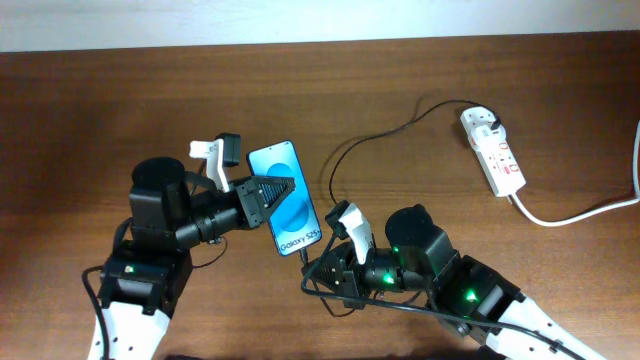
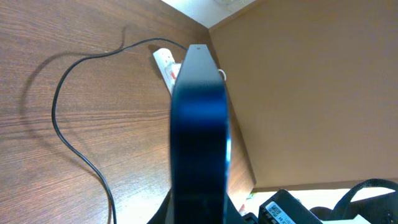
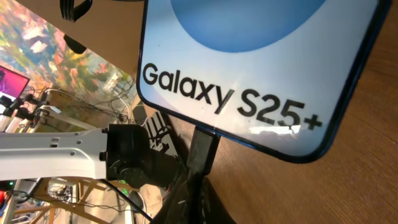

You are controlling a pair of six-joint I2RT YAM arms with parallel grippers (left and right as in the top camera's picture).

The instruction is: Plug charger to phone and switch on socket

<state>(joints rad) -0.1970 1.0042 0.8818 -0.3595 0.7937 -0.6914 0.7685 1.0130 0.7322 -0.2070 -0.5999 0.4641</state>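
Next, my left gripper lowers the phone (image 1: 287, 203) onto the bare brown tabletop below and releases it, because the charger's connector already meets the phone's bottom edge.
The phone (image 1: 287, 203) shows its blue "Galaxy S25+" screen and is held tilted off the table by my left gripper (image 1: 270, 196), which is shut on its sides. In the left wrist view the phone (image 2: 199, 118) is edge-on between the fingers (image 2: 199, 214). My right gripper (image 1: 320, 263) is shut on the charger's connector tip (image 3: 204, 149), which meets the phone's bottom edge (image 3: 249, 62). The thin black charger cable (image 1: 345, 150) runs back to its plug (image 1: 497, 124) in the white socket (image 1: 493, 150) at the far right.
The socket's thick white cord (image 1: 580, 212) trails off to the right edge. The charger cable loops over the brown table (image 1: 100, 100) between the phone and the socket, and it also shows in the left wrist view (image 2: 59, 124). A pale wall borders the far table edge.
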